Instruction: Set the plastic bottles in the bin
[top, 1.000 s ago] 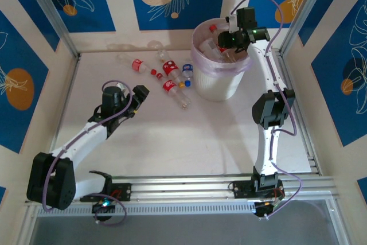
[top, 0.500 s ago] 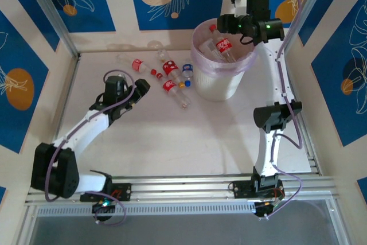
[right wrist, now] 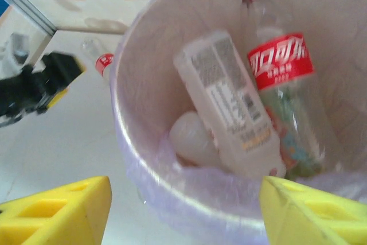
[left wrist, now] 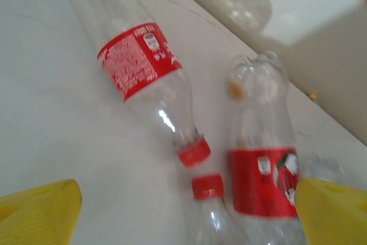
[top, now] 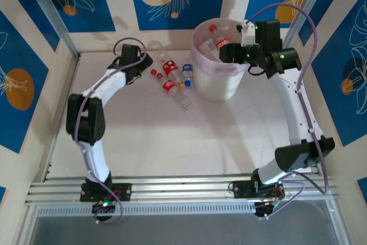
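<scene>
The left gripper turns and moves down over the slanted bottle's red label (left wrist: pixel 139 61) next, since that bottle lies below its open fingers and at an angle to them.
Several plastic bottles lie at the back of the table: a red-labelled one (top: pixel 169 68), another (top: pixel 170 86), a blue-capped one (top: pixel 187 72) and a clear one (top: pixel 155 46). My left gripper (top: pixel 139 63) hovers at their left end, open. In its wrist view the open left gripper (left wrist: pixel 186 216) faces a red-labelled bottle (left wrist: pixel 140 61), a second one (left wrist: pixel 264 170) and a red cap (left wrist: pixel 207 187). The bin (top: pixel 218 87) holds a red-labelled bottle (right wrist: pixel 281 61), a pale-labelled bottle (right wrist: pixel 229 101) and a clear one (right wrist: pixel 192 139). My right gripper (top: pixel 228 54) hangs open over the bin's right rim (right wrist: pixel 172 190), holding nothing.
The white back wall (top: pixel 114 41) runs close behind the loose bottles. Metal frame posts (top: pixel 54 18) stand at the back corners. A rail (top: pixel 183 187) crosses the near edge. Bare table (top: pixel 183 136) lies in front of the bin.
The right gripper opened and a red-labelled bottle now rests in the bin; the gripper drew back to the right rim. The left arm reached out to the back-left bottles.
</scene>
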`<state>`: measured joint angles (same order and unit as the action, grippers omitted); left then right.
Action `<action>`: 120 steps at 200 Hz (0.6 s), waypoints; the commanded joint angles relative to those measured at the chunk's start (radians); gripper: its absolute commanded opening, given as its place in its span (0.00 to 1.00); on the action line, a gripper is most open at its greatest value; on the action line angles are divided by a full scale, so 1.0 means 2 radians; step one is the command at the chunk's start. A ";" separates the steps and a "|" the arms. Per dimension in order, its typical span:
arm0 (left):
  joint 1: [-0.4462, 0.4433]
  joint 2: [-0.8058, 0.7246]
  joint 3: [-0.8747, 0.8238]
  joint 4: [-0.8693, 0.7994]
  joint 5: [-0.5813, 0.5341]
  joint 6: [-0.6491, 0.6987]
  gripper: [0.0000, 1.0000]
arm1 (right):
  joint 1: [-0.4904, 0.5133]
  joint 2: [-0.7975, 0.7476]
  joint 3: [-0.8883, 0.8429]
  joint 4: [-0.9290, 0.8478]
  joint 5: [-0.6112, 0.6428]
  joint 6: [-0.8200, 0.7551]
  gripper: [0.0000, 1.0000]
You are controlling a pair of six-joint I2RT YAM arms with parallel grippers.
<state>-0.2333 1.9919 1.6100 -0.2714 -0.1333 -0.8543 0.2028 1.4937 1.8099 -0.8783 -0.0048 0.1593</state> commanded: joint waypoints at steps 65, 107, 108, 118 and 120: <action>0.028 0.197 0.253 -0.151 -0.061 -0.035 0.96 | -0.009 -0.122 -0.186 0.009 -0.006 0.022 0.76; 0.038 0.251 0.314 -0.180 -0.067 -0.049 0.94 | -0.019 -0.147 -0.223 0.005 -0.008 0.022 0.76; 0.038 0.252 0.315 -0.180 -0.067 -0.049 0.94 | -0.019 -0.147 -0.224 0.005 -0.008 0.022 0.76; 0.041 0.260 0.323 -0.181 -0.070 -0.052 0.94 | -0.021 -0.150 -0.226 0.003 -0.008 0.021 0.76; 0.041 0.261 0.323 -0.181 -0.070 -0.053 0.93 | -0.020 -0.150 -0.227 0.002 -0.008 0.021 0.76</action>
<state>-0.1715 2.4657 2.1986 -0.5697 -0.2337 -0.9306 0.1680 1.2232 1.3701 -0.8680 -0.0040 0.1928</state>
